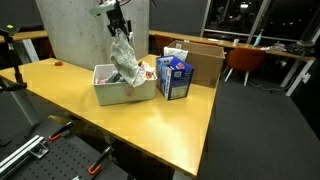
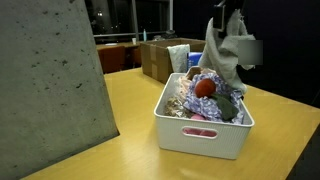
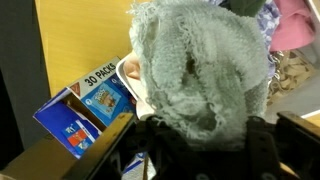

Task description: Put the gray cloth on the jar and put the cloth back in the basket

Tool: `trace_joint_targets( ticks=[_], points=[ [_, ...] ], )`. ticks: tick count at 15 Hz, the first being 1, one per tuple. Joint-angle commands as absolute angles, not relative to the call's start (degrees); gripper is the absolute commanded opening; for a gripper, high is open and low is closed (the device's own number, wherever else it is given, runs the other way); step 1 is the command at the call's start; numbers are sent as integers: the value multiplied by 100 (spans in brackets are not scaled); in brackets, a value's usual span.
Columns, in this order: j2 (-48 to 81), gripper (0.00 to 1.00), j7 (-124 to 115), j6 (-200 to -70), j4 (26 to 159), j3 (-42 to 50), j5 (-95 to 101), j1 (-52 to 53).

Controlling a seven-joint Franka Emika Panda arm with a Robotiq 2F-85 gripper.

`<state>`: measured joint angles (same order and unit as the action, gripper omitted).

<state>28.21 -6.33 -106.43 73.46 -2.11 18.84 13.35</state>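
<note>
My gripper holds the gray cloth over the open basket, so next it should lower toward the cloths at the end of the basket by the blue box (image 2: 207, 77) and release the gray cloth there.
My gripper (image 1: 119, 27) is shut on the gray cloth (image 1: 124, 50) and holds it hanging above the white basket (image 1: 120, 94). In an exterior view the cloth (image 2: 228, 55) dangles over the basket's far side (image 2: 205, 130), just above the colourful cloths and a red item (image 2: 204, 87) inside. In the wrist view the gray cloth (image 3: 200, 70) fills the middle, pinched between my fingers (image 3: 200, 135). No jar is clearly visible.
A blue 30-pack box (image 1: 175, 77) stands next to the basket, also in the wrist view (image 3: 85, 105). A cardboard box (image 1: 200, 55) sits behind it. A grey concrete pillar (image 2: 45, 80) is near the yellow table (image 1: 70, 90). Chairs and desks stand beyond.
</note>
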Motion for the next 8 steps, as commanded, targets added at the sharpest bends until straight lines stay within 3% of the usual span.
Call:
trace_joint_targets(
  ticks=[1, 8],
  points=[
    [3816, 25, -162, -10323, 6151, -215, 1831, 1317],
    [5513, 25, 555, -10227, 4883, -216, 1470, 1067]
  ],
)
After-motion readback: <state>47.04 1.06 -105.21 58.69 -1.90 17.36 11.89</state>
